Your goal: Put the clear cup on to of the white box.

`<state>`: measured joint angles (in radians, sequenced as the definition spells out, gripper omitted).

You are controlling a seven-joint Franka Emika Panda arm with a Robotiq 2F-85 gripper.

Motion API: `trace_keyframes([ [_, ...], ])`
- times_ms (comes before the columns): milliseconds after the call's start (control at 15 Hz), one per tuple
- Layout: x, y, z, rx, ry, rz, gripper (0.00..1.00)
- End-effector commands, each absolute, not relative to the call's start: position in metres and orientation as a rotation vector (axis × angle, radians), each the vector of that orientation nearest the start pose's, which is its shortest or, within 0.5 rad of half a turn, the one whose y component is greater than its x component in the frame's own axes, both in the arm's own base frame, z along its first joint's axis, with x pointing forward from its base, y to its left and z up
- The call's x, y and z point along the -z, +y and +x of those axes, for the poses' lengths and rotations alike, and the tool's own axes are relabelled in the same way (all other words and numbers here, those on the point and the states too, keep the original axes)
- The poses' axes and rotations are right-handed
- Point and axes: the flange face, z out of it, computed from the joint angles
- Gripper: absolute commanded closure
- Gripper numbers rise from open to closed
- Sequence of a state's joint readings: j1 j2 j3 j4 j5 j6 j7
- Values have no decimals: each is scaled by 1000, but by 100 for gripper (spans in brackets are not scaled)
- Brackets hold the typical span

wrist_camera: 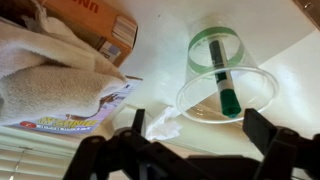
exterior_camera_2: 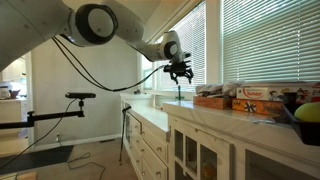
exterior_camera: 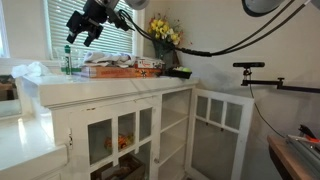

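Note:
I will next lower my gripper with its fingers open, so that they go on both sides of the clear cup's rim edge (exterior_camera: 68, 47) (wrist_camera: 181, 106) by the tissue. The green stick leaves that rim edge free.
The clear cup (wrist_camera: 228, 70) stands upright on the white counter with a green marker-like stick inside it. It shows as a slender see-through thing with a green top in both exterior views (exterior_camera: 68, 60) (exterior_camera_2: 179, 92). My gripper (wrist_camera: 200, 135) is open and empty. It hovers above the cup (exterior_camera: 88, 33) (exterior_camera_2: 180, 70), and its fingers do not touch the cup. A white printed box (wrist_camera: 75, 115) lies next to an orange box (wrist_camera: 105, 25), and the stack of boxes (exterior_camera: 120, 68) (exterior_camera_2: 240, 98) sits a short way along the counter from the cup.
A cream towel (wrist_camera: 45, 75) lies over the boxes. A crumpled white tissue (wrist_camera: 160, 125) lies on the counter by the cup. Yellow flowers (exterior_camera: 165, 33) stand beyond the boxes. A window with blinds (exterior_camera_2: 260, 40) runs behind the counter. A camera stand (exterior_camera: 250, 68) stands beside the cabinet.

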<state>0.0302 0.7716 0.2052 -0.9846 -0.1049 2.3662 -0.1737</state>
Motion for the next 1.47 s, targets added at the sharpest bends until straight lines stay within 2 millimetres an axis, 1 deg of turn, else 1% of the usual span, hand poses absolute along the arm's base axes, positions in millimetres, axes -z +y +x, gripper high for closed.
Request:
trace_keyframes([
  [0,-478,121,805,951,-544,-2875,0],
  [467,-468,119,809,922,-520,-2884,0],
  [600,-465,118,810,908,-512,-2889,28],
  [733,-466,117,810,908,-507,-2891,41],
  [800,-466,116,810,902,-504,-2893,50],
  [1267,-461,115,811,874,-503,-2903,98],
  [1400,-462,116,811,875,-510,-2905,100],
])
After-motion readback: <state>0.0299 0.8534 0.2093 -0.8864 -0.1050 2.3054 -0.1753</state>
